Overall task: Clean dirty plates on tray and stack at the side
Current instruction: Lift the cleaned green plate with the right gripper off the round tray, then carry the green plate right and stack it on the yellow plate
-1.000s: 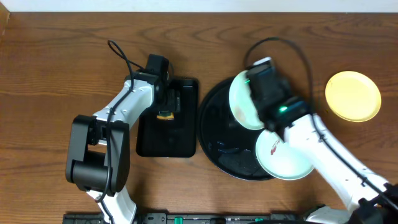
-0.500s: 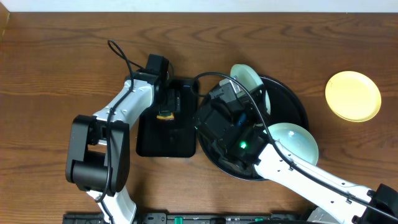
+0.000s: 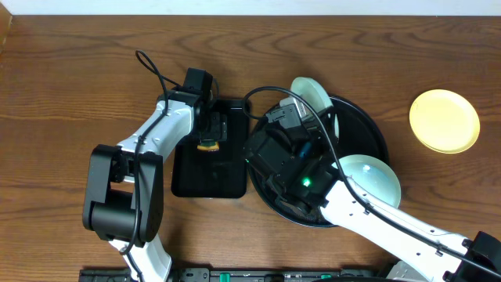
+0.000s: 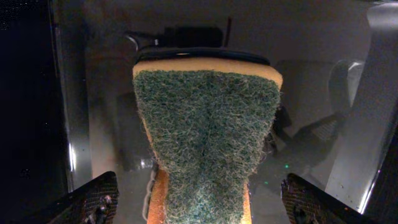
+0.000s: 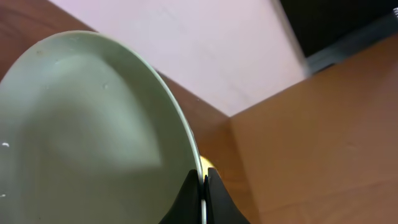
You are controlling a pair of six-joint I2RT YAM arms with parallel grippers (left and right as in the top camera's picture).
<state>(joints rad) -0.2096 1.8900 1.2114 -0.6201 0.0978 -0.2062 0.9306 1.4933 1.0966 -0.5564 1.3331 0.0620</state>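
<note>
The pale yellow plate [image 3: 445, 121] [image 5: 207, 165] is off the tray, so next my right gripper will turn the mint plate level and lower it onto the yellow plate.
My right gripper [image 5: 203, 184] is shut on the rim of a pale mint plate [image 5: 93, 124]. In the overhead view that plate [image 3: 312, 95] is tipped up on edge over the far rim of the round black tray [image 3: 377, 135]. A second mint plate [image 3: 373, 179] lies at the tray's right side. The pale yellow plate [image 3: 445, 120] sits on the table to the right, off the tray. My left gripper [image 4: 202, 210] hangs open over a green-topped yellow sponge [image 4: 205, 137], with one finger on each side of it and a gap to both.
The sponge [image 3: 208, 145] rests in a small rectangular black tray [image 3: 227, 184] just left of the round one. My right arm [image 3: 297, 168] covers the round tray's left half. A cable [image 3: 149, 66] loops over the left arm.
The right gripper has risen and turned over the round tray and tipped its mint plate up on edge; the second mint plate is still partly covered by the arm. The left arm has not moved.
</note>
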